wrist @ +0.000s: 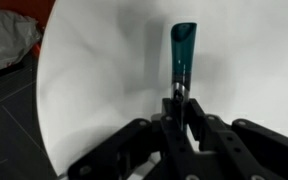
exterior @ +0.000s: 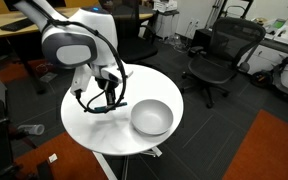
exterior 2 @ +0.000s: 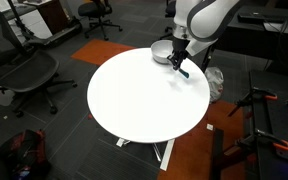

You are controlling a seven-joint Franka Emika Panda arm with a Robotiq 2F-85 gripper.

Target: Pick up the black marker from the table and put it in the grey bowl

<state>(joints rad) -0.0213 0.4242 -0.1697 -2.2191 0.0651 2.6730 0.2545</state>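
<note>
The teal marker hangs low beside the bowl, so my gripper will next rise, bring it over the open middle of the grey bowl [exterior: 152,117] and release it.
The black marker [wrist: 182,55] has a teal end and a dark body, and it sticks out of my gripper [wrist: 180,100], which is shut on it. It hangs just above the round white table [exterior: 89,122]. In both exterior views the gripper [exterior: 110,97] [exterior 2: 179,68] is over the table beside the grey bowl [exterior: 152,117] [exterior 2: 162,50], not over it. The bowl looks empty. The table also shows in the other exterior view [exterior 2: 139,100] and in the wrist view [wrist: 94,80].
Black office chairs stand around the table [exterior: 219,55] [exterior 2: 29,75]. Wooden desks [exterior: 44,20] are behind. Orange carpet [exterior: 274,150] lies by the table. A pale crumpled bag [wrist: 6,40] lies on the floor past the table edge.
</note>
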